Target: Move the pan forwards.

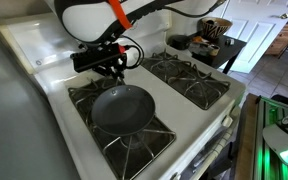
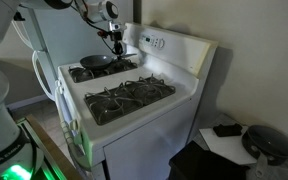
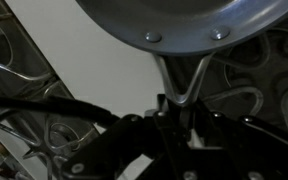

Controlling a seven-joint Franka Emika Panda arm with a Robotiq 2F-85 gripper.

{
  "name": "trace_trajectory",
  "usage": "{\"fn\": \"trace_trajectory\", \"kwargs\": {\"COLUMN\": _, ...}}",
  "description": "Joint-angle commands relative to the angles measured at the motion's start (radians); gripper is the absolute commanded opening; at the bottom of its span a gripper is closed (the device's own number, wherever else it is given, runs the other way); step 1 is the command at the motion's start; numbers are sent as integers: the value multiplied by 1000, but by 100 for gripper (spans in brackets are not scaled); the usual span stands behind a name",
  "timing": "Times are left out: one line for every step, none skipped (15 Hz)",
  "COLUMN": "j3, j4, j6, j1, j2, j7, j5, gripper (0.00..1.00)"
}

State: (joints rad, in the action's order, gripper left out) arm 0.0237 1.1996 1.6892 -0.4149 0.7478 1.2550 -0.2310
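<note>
I need to push the handle in my gripper toward the grate's bare front part [image 1: 137, 153] next and let go of the pan over it, because that part is past the pan from my gripper.
The pan [image 1: 123, 107] is a round, dark grey frying pan resting on a black burner grate [image 1: 114, 145] of the white stove. It also shows in an exterior view [image 2: 96, 62] at the stove's far burner. In the wrist view the pan's grey body [image 3: 179, 20] fills the top and its thin metal handle [image 3: 181, 78] runs down into my gripper [image 3: 174, 103]. My gripper [image 1: 116, 68] is shut on the handle at the pan's far side.
The white stove [image 1: 44, 60] has several black burner grates; another grate [image 1: 189, 78] lies beside the pan. The stove's back panel with its clock [image 2: 156, 42] rises behind the burners. A dark side table [image 1: 212, 45] with bowls stands beyond the stove.
</note>
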Motion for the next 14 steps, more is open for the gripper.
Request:
{"fn": "trace_trajectory", "kwargs": {"j3": -9, "j4": 90, "j6": 43, "j1": -6, "j2": -52, "j7": 2, "j5": 1, "gripper": 5}}
{"fn": "trace_trajectory", "kwargs": {"j3": -14, "j4": 97, "j6": 55, "j1": -5, "j2": -56, "j7": 1, "j5": 7, "gripper": 5}}
{"fn": "trace_trajectory", "kwargs": {"j3": -17, "j4": 103, "j6": 63, "j1": -4, "j2": -59, "j7": -2, "j5": 11, "gripper": 5}}
{"fn": "trace_trajectory", "kwargs": {"j3": -19, "j4": 110, "j6": 68, "j1": -5, "j2": -63, "j7": -2, "j5": 13, "gripper": 5}}
{"fn": "trace_trajectory", "kwargs": {"j3": -22, "j4": 116, "j6": 73, "j1": -5, "j2": -66, "j7": -3, "j5": 13, "gripper": 5}}
{"fn": "trace_trajectory", "kwargs": {"j3": -24, "j4": 121, "j6": 76, "j1": -6, "j2": -68, "j7": -3, "j5": 11, "gripper": 5}}
{"fn": "trace_trajectory", "kwargs": {"j3": -27, "j4": 125, "j6": 78, "j1": -6, "j2": -70, "j7": -3, "j5": 10, "gripper": 5}}
{"fn": "trace_trajectory", "kwargs": {"j3": -29, "j4": 131, "j6": 82, "j1": -6, "j2": -73, "j7": -4, "j5": 10, "gripper": 5}}
{"fn": "trace_trajectory", "kwargs": {"j3": -40, "j4": 128, "j6": 77, "j1": 0, "j2": -72, "j7": -2, "j5": 5, "gripper": 5}}
{"fn": "trace_trajectory", "kwargs": {"j3": -34, "j4": 143, "j6": 85, "j1": -5, "j2": -80, "j7": -7, "j5": 8, "gripper": 5}}
{"fn": "trace_trajectory", "kwargs": {"j3": -35, "j4": 150, "j6": 90, "j1": -4, "j2": -83, "j7": -6, "j5": 8, "gripper": 5}}
{"fn": "trace_trajectory", "kwargs": {"j3": -44, "j4": 147, "j6": 86, "j1": 1, "j2": -82, "j7": -5, "j5": 3, "gripper": 5}}
{"fn": "trace_trajectory", "kwargs": {"j3": -46, "j4": 155, "j6": 89, "j1": 2, "j2": -86, "j7": -6, "j5": 4, "gripper": 5}}
{"fn": "trace_trajectory", "kwargs": {"j3": -48, "j4": 161, "j6": 91, "j1": 2, "j2": -91, "j7": -6, "j5": 4, "gripper": 5}}
